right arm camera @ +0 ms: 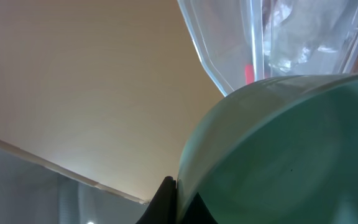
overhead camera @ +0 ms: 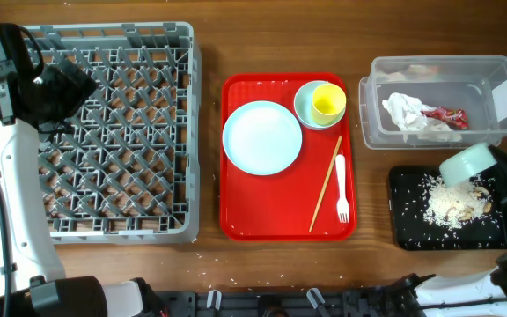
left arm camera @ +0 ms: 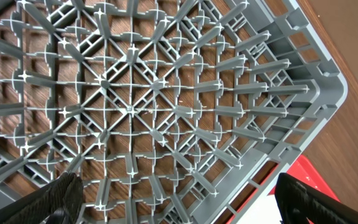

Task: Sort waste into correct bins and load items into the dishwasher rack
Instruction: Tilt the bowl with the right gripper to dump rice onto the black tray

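My right gripper levels the bowl next and swings over the red tray's bare near part to release, as that part lies to the gripper's left in the overhead view.
My right gripper (right arm camera: 178, 202) is shut on the rim of a pale bowl (overhead camera: 466, 164) and holds it tipped over the black tray (overhead camera: 407, 231), where whitish food scraps (overhead camera: 451, 203) lie in a heap. The bowl fills the lower right of the right wrist view (right arm camera: 291, 155). The clear tub (overhead camera: 500, 66) holds the white napkin (overhead camera: 405, 109) and red wrapper (overhead camera: 445, 114). The red serving tray (overhead camera: 236, 220) carries the blue-green plate (overhead camera: 261, 137), a second bowl (overhead camera: 304, 104) with the yellow cup (overhead camera: 327, 104) in it, a chopstick (overhead camera: 325, 185) and the white fork (overhead camera: 341, 187). My left gripper (left arm camera: 179, 199) is open above the grey rack (overhead camera: 117, 132).
Loose rice grains lie scattered on the wooden table in front of the red tray (overhead camera: 236, 282). The rack's corner and a bit of the red tray (left arm camera: 303, 171) show in the left wrist view. The left arm (overhead camera: 7, 176) reaches over the rack's left side.
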